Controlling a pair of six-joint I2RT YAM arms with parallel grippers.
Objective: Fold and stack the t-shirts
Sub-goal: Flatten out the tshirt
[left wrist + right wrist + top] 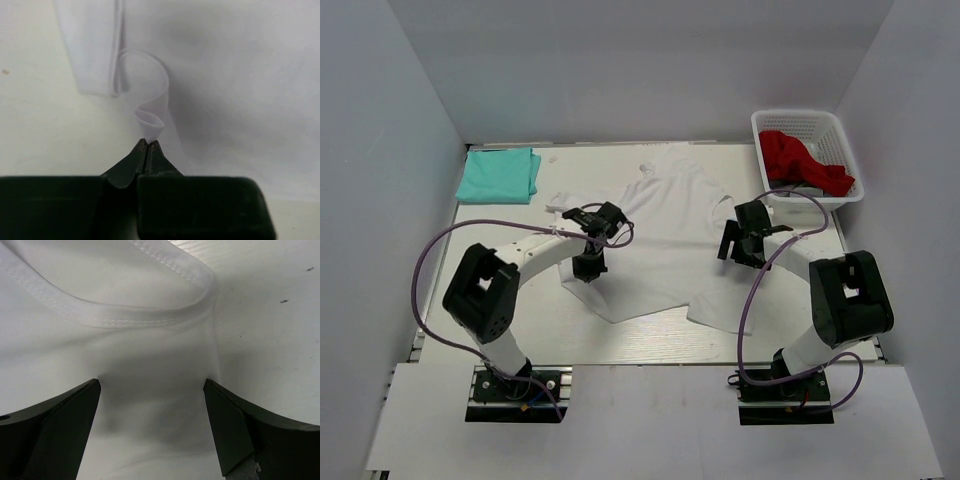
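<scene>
I will pull my left gripper back toward the table's near edge and let go of the cloth, since the white shirt's pinched side lies rumpled short of that edge.
The white t-shirt (665,235) lies spread and rumpled in the middle of the table. The mint-teal t-shirt (500,174) lies folded at the back left. My left gripper (590,266) is at the white shirt's left edge, shut on a raised pinch of its cloth (150,120). My right gripper (738,240) is at the shirt's right side, open, its fingers (65,415) wide apart and pressed down on the white cloth (150,410) beside a stitched hem (135,317).
A white basket (840,124) with red cloth (800,160) and some dark cloth stands at the back right. White walls enclose the table on three sides. Purple cables loop from both arms.
</scene>
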